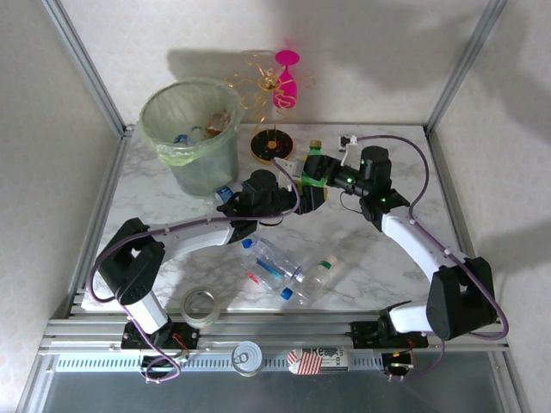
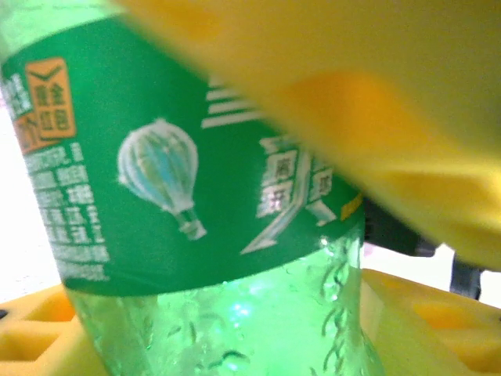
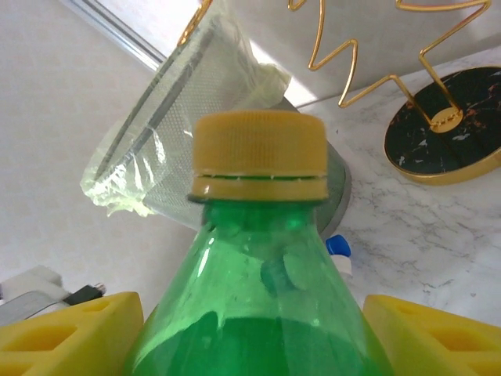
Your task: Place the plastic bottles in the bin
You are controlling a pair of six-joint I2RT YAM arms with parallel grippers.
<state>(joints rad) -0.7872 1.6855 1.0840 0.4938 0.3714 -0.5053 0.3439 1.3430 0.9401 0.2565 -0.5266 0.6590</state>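
Other bottles already lie inside the bin. My left gripper should lift the green bottle (image 1: 315,169) and carry it outward over the bin's opening (image 1: 191,122) to let it go.
A green plastic bottle (image 1: 315,169) with a yellow cap hangs above the table's middle, between both grippers. My left gripper (image 1: 299,191) is shut on its lower body; in the left wrist view the green-labelled bottle (image 2: 196,196) sits wedged between the yellow pads (image 2: 423,329). From the other side, my right gripper (image 1: 327,175) flanks the bottle (image 3: 258,313) at the shoulder; whether its fingers (image 3: 63,329) press on it is unclear. The bin (image 1: 164,142) stands at the back left with a few bottles inside. Two clear bottles (image 1: 274,262) (image 1: 320,274) lie near the front.
A small blue-capped bottle (image 1: 225,194) lies by the bin's foot. A gold wire stand on a black disc (image 1: 272,144) and a pink goblet (image 1: 286,82) are at the back. A tape roll (image 1: 200,305) lies at the front left edge.
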